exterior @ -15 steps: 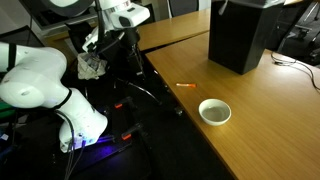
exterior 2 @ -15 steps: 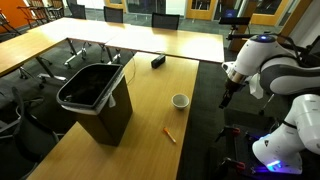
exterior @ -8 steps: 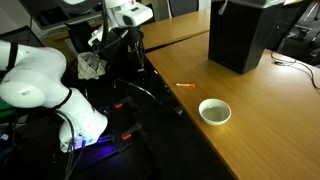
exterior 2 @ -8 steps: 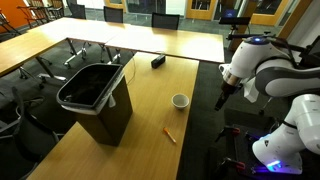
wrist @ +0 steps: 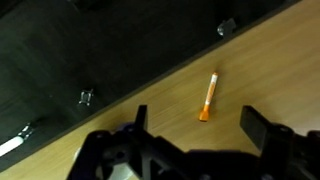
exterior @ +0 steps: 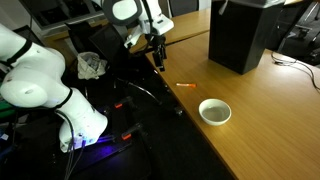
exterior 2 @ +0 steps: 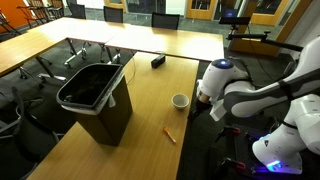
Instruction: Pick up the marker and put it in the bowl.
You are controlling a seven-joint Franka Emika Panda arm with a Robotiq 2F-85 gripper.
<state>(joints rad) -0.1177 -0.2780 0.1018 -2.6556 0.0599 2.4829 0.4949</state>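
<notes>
The marker is lying flat beyond my open fingers. My gripper will move outward and down next until the fingers are on both sides of its solid orange end.
The marker is a thin orange-red pen lying flat on the wooden table near its edge, seen in both exterior views. The bowl is small, round and white, empty, a short way from the marker on the table; it also shows in an exterior view. My gripper is open and empty, its jaws spread wide, hovering above the table with the marker just ahead of the gap. In an exterior view the gripper hangs above the table edge, short of the marker.
A tall black box stands on the table behind the bowl; it is an open bin in an exterior view. A small dark object lies further back. The table edge runs diagonally, with dark floor and cables beyond.
The arm has swung from beside the table over towards its edge, bringing the open gripper above the wood close to the marker. Marker and bowl have not moved.
</notes>
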